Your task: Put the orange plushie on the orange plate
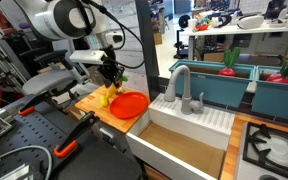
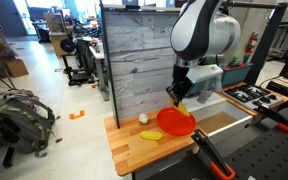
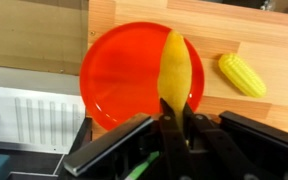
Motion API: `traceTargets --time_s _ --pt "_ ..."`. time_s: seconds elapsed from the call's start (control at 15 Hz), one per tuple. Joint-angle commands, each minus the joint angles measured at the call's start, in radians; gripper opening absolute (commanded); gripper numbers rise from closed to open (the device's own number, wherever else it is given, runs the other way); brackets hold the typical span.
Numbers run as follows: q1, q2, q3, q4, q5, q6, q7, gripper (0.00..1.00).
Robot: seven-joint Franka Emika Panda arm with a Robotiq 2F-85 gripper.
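The gripper lowers the orange plushie next and shifts the plushie (image 2: 181,106) away from the yellow corn-like toy toward the middle of the orange plate.
My gripper (image 3: 174,108) is shut on the orange plushie (image 3: 174,65), a soft elongated orange-yellow toy that sticks out past the fingertips. It hangs over the orange plate (image 3: 119,75), a round bright orange-red plate on the wooden counter. In both exterior views the gripper (image 1: 111,76) (image 2: 179,97) hovers just above the plate (image 1: 131,104) (image 2: 177,123), and the plushie (image 2: 181,106) hangs from it. I cannot tell whether the plushie touches the plate.
A yellow corn-like toy (image 3: 242,74) (image 2: 152,135) lies on the wooden counter (image 2: 134,150) beside the plate. A pale rounded toy (image 2: 142,118) sits near the back wall. A white sink (image 1: 189,125) with a grey faucet (image 1: 180,85) adjoins the counter.
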Motion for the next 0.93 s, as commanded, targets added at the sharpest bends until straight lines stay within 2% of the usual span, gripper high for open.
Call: traceTargets --time_s 0.0,0.2,0.73,0.8,0.87 --pt "-0.049 0.063 0.009 0.053 0.027 0.036 -0.024 0.03" --pt "-0.063 0.128 0.015 0.114 0.028 0.037 -0.02 0.03" --pt "-0.044 0.296 0.014 0.284 0.024 0.011 -0.005 0.03" --pt "-0.044 0.309 0.016 0.299 0.025 0.003 -0.005 0.36" --pt "-0.038 0.317 0.012 0.307 0.021 0.0 -0.004 0.36"
